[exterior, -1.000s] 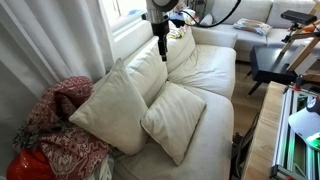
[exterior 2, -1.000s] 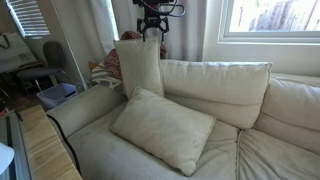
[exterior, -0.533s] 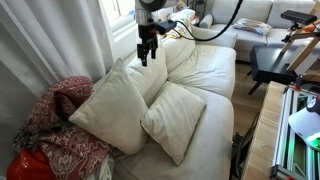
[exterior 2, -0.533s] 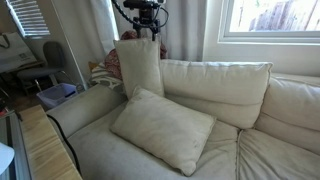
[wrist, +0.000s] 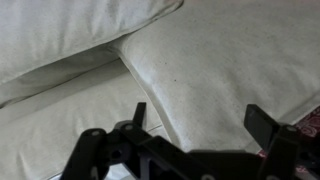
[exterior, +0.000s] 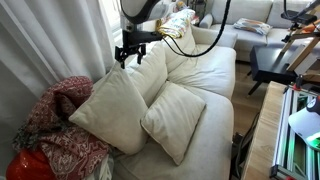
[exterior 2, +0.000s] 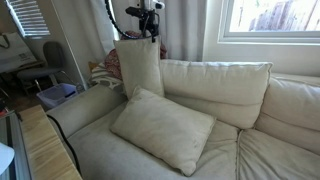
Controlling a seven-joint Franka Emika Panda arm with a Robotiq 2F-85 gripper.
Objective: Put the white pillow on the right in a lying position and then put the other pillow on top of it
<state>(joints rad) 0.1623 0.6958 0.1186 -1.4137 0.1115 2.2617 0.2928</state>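
Observation:
The gripper turns and comes astride the upright pillow's top corner (exterior: 122, 68) next, since the upright pillow's edges still run at an angle to its open fingers.
Two white pillows are on the cream sofa (exterior: 215, 75). One pillow (exterior: 108, 108) stands upright against the armrest in both exterior views (exterior 2: 140, 68). The other pillow (exterior: 172, 120) lies flat on the seat in front of it (exterior 2: 162, 128). My gripper (exterior: 124, 55) is open and empty. It hovers tilted just above the upright pillow's top edge (exterior 2: 150, 30). In the wrist view the gripper (wrist: 200, 118) hangs over a pillow corner (wrist: 225, 60), with both fingers (wrist: 262, 122) apart and touching nothing.
A red patterned blanket (exterior: 60, 125) lies over the armrest behind the upright pillow, by a white curtain (exterior: 50, 40). The sofa's back cushions (exterior 2: 215, 85) run under a window (exterior 2: 270, 20). A dark table (exterior: 275, 60) and a shelf unit (exterior: 295, 130) stand beside the sofa.
My gripper has twisted about its upright axis, still pointing nearly straight down. It has moved toward the curtain side above the upright pillow. The pillows have not moved.

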